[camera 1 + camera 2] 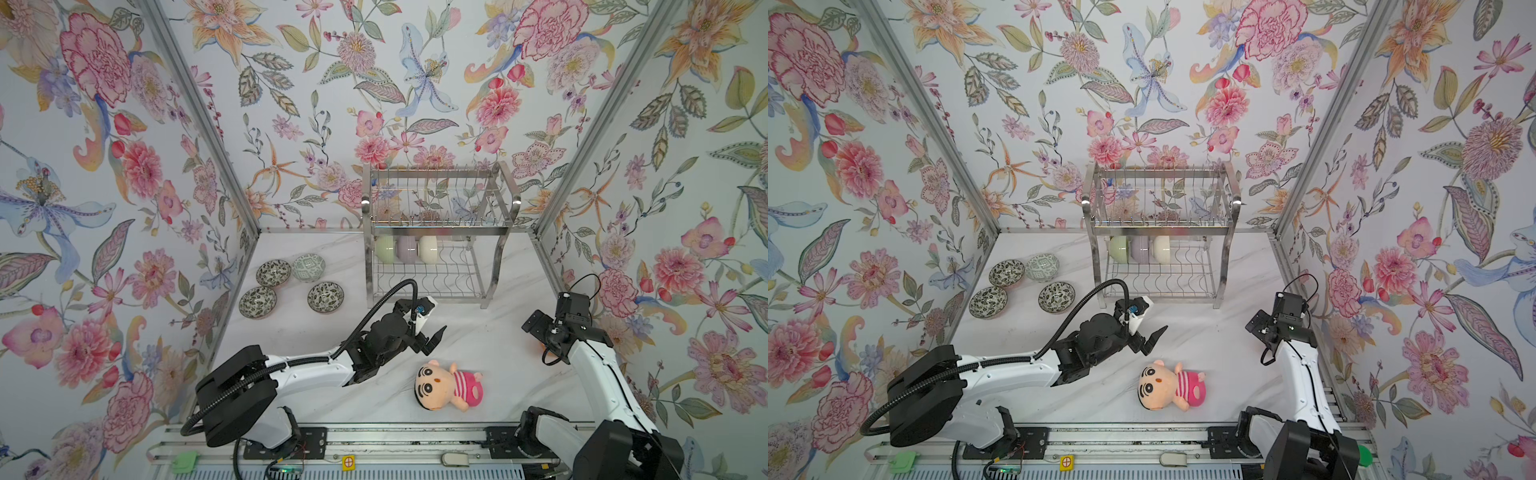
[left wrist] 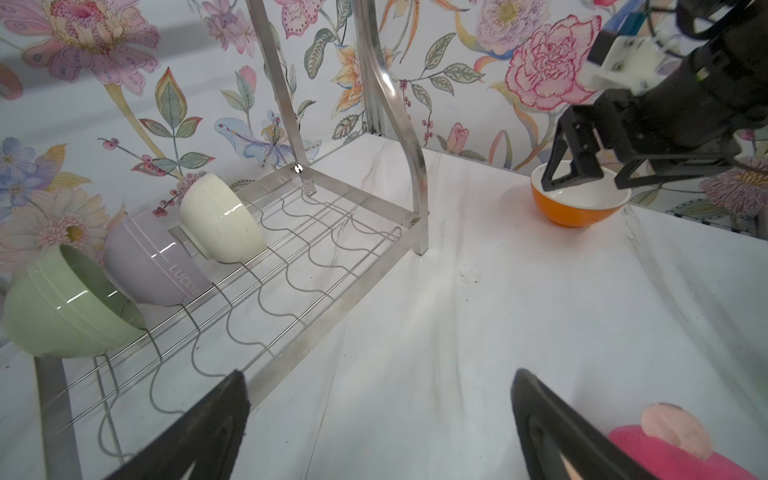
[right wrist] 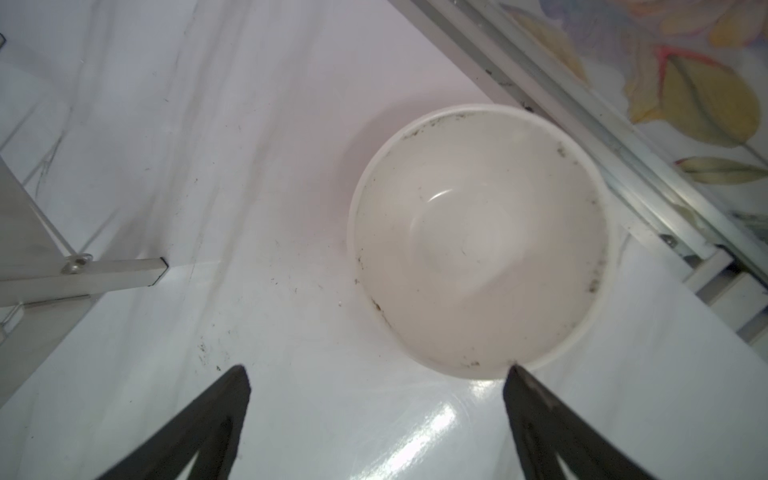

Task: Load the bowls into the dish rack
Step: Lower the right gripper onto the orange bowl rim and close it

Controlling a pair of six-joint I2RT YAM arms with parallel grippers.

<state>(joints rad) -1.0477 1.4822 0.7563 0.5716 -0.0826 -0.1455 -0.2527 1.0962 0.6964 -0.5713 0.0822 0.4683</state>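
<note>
I should next lower the open fingers of my right gripper astride the orange bowl's rim edge facing the dish rack, clear of the wall, because the orange bowl is below the gripper.
The dish rack [image 1: 492,249] stands at the back middle of the table in both top views. Its lower tier holds a pale green bowl [image 1: 384,248], a lavender bowl [image 1: 406,248] and a cream bowl [image 1: 429,248] on edge. Several patterned bowls [image 1: 273,272] sit upright on the table left of the rack. An orange bowl [image 2: 579,212] with a white inside [image 3: 478,241] sits by the right wall. My right gripper [image 3: 376,370] hangs open over it, one fingertip at the rim. My left gripper [image 2: 379,374] is open and empty in front of the rack.
A plush doll [image 1: 446,384] in a pink striped shirt lies on the table near the front, just below the left gripper. Floral walls with aluminium frame posts [image 1: 582,145] close in three sides. The arms' rail [image 1: 374,440] runs along the front edge.
</note>
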